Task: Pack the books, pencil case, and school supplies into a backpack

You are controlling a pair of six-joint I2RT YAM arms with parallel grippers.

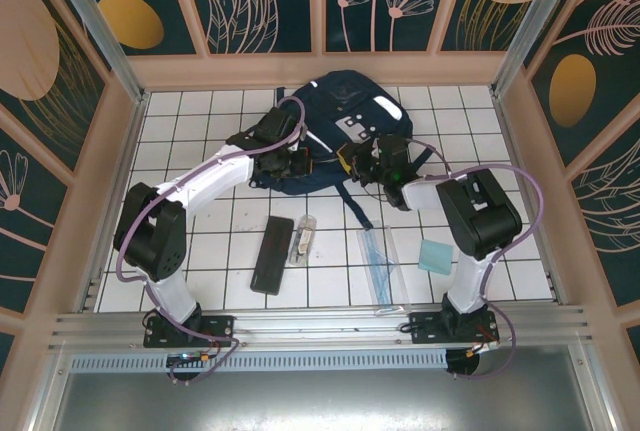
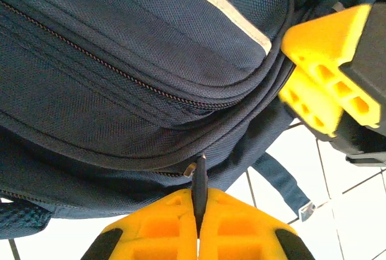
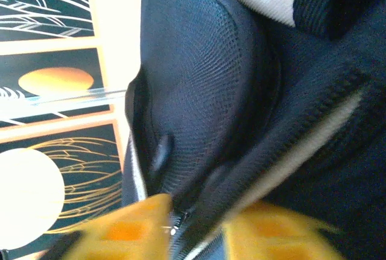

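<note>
The left gripper moves toward the mesh pocket point(image 2: 23, 221) beside it next, away from my right gripper, because the zip runs there, but the zipper pull point(image 2: 199, 178) will slip out of its closed fingers on the way.
The navy backpack point(image 1: 345, 116) lies at the back of the tiled floor, white stripes up. My left gripper point(image 1: 300, 164) is at its near left edge, shut on a dark zipper pull point(image 2: 199, 178) on the backpack point(image 2: 132, 61). My right gripper point(image 1: 366, 164) is at the near right edge, and a fold of the backpack point(image 3: 205, 91) by its zip fills the gap in my right gripper point(image 3: 202, 236). The black pencil case point(image 1: 272, 254), clear tube point(image 1: 303, 239), bluish ruler set point(image 1: 377, 263) and teal pad point(image 1: 436, 256) lie on the tiles in front. The books are out of view.
Dark patterned walls with wooden frames point(image 1: 115, 181) enclose the tiled floor point(image 1: 200, 121) at the back, left and right. A dark strap point(image 1: 355, 209) trails from the backpack toward the ruler set. The right gripper's yellow fingers point(image 2: 325, 85) sit close to the right in the left wrist view.
</note>
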